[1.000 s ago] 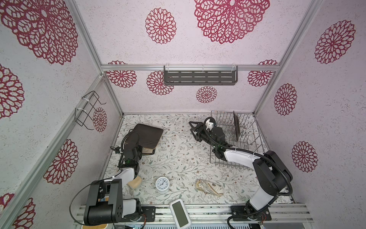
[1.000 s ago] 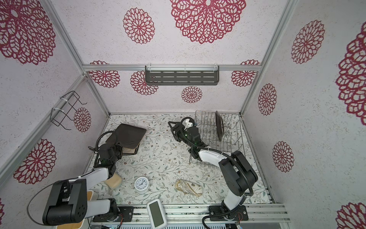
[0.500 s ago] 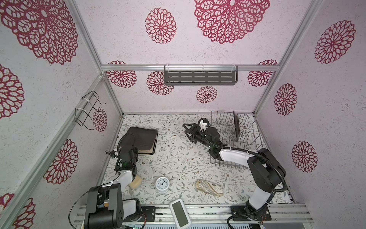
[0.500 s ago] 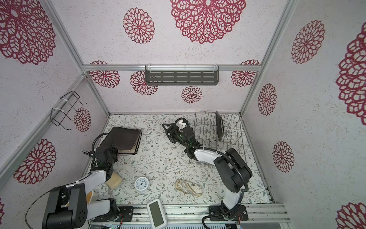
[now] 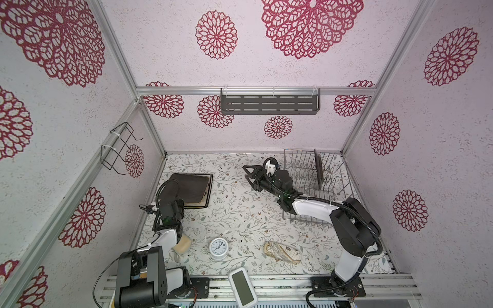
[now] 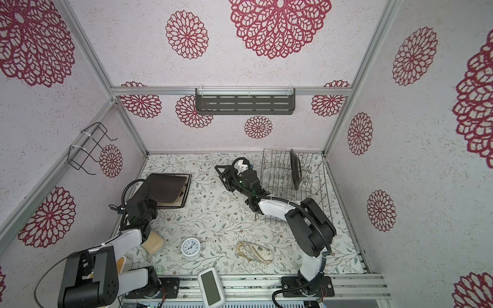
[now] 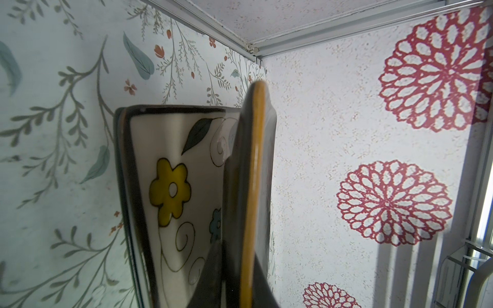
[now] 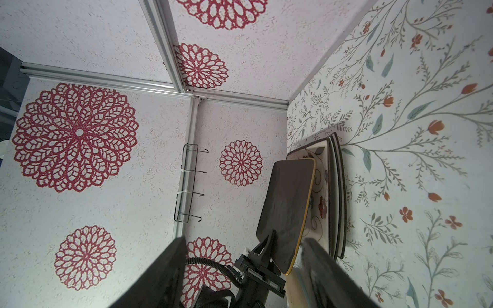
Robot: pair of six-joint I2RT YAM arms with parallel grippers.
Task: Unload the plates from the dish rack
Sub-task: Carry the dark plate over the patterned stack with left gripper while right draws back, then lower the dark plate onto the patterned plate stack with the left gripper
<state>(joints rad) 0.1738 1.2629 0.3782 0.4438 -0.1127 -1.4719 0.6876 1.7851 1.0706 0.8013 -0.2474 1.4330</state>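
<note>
I need to lower my left gripper a little toward the cream flower-painted plate [image 6: 182,196] [image 7: 173,186] and let go of the rim of the dark brown plate, because the dark brown plate is already just over the stack.
My left gripper [image 7: 240,250] is shut on the rim of a dark brown square plate [image 5: 192,186], whose yellow edge [image 7: 253,173] runs between the jaws. The plate hangs tilted just over a stack of plates at the back left. The top of that stack is a cream flower-painted plate [image 7: 173,186]. The silver dish rack [image 5: 301,170] stands at the back right, with one dark plate [image 5: 318,169] upright in its tines in both top views. My right gripper [image 5: 249,176] is open and empty, left of the rack above the table.
On the front of the table lie a small white clock [image 5: 218,248], a cream block [image 5: 182,244] by the left arm, and a clear bag [image 5: 281,252]. A white device [image 5: 242,286] sits on the front rail. A black wire holder [image 5: 120,149] and a grey shelf [image 5: 269,102] hang on the walls.
The left arm has brought the dark plate down from a raised tilt to low over the stack. The right gripper has moved left, away from the rack, and stays open.
</note>
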